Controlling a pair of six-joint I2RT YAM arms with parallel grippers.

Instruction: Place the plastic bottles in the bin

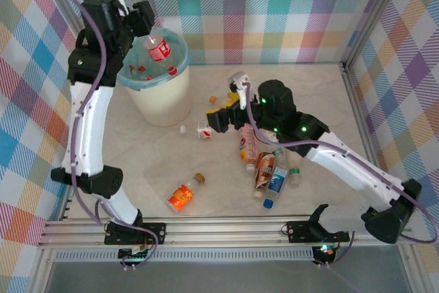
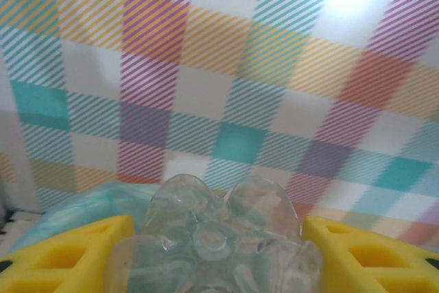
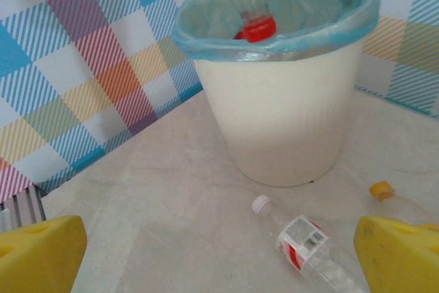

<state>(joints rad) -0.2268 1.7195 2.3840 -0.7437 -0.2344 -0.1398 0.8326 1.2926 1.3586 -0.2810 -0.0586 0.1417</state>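
Observation:
The left gripper brings the clear bottle down into the teal-lined bin next and releases it there, since the bin's opening (image 1: 147, 62) lies below the gripper.
Above the bin (image 1: 162, 92), my left gripper (image 1: 132, 9) is shut on a clear bottle with a red label (image 1: 160, 49), held cap-down. The left wrist view shows that bottle's clear base (image 2: 219, 238) between my yellow fingers (image 2: 62, 259). In the right wrist view its red cap (image 3: 257, 29) hangs inside the teal-lined rim of the bin (image 3: 288, 121). My right gripper (image 1: 221, 119) stands open and empty, high over the table, right of the bin. A clear white-capped bottle (image 3: 302, 241) lies ahead of it, seen between the yellow pads (image 3: 401, 255).
Several bottles lie in a heap (image 1: 266, 166) under my right arm. An orange bottle (image 1: 182, 197) lies alone near the front. An orange-capped bottle (image 3: 389, 195) rests beyond my right finger. Red-capped bottles (image 1: 171, 70) sit inside the bin. Plaid walls close in the table.

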